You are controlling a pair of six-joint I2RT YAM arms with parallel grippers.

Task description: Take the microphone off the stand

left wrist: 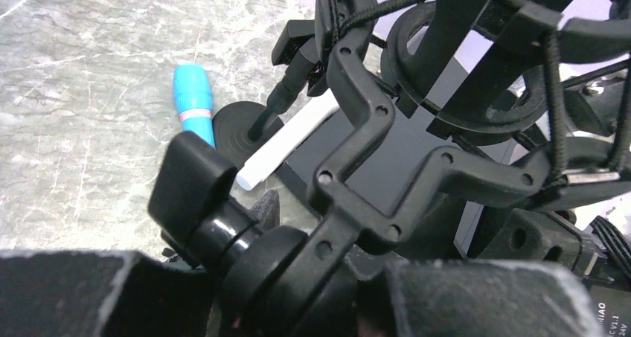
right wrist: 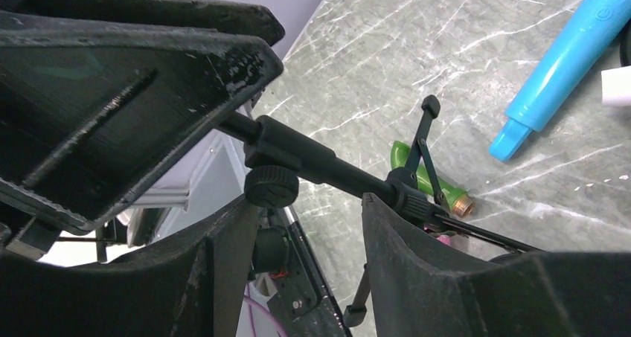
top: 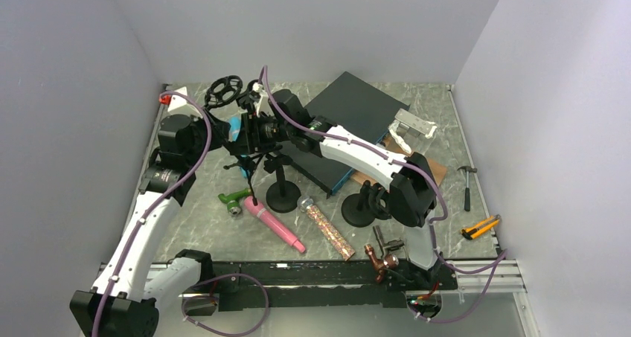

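I should move my left gripper down sideways to release the stand on bare marble, since that patch lies below it, to its left in the top view.
A black tripod stand [top: 253, 166] with a shock mount [left wrist: 461, 76] stands left of centre. I cannot tell whether a microphone sits in the mount. A blue microphone [top: 235, 126] [left wrist: 192, 99] [right wrist: 565, 54] lies on the marble just behind the stand, next to a white cylinder [left wrist: 290, 140]. My left gripper [top: 223, 140] [left wrist: 298, 270] is shut on the mount's swivel joint [left wrist: 335, 233]. My right gripper [top: 262, 132] [right wrist: 309, 203] comes in from the right. Its jaws stand apart just below the stand's pole [right wrist: 320, 162] and clamp knob [right wrist: 271, 187], holding nothing.
A pink microphone [top: 275, 225], a glitter microphone [top: 327, 227] and a green nozzle [top: 234, 201] lie in front. Two round-base stands [top: 283, 197] [top: 361, 212] stand nearby. A dark box [top: 350, 121] sits behind. A hammer [top: 466, 184] and a cutter [top: 480, 227] lie at the right.
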